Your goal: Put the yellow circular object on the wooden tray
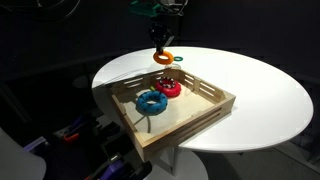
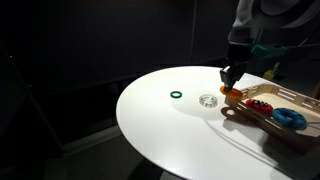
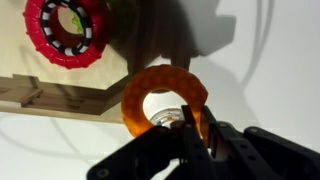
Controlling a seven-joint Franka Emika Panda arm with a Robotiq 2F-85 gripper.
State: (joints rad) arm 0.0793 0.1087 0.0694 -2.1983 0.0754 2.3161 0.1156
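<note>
The yellow ring hangs outside the wooden edge, so my gripper should go up and carry it over the tray's corner beside the red ring to let go of it there.
The yellow circular object is an orange-yellow ring. My gripper is shut on its rim and holds it above the white table, just outside the wooden tray's far edge. In an exterior view the ring hangs under the gripper beyond the tray. It also shows in an exterior view beside the tray, under the gripper. The tray's corner shows in the wrist view.
A red ring and a blue ring lie in the tray. The red ring shows in the wrist view. A small green ring and a clear ring lie on the round white table.
</note>
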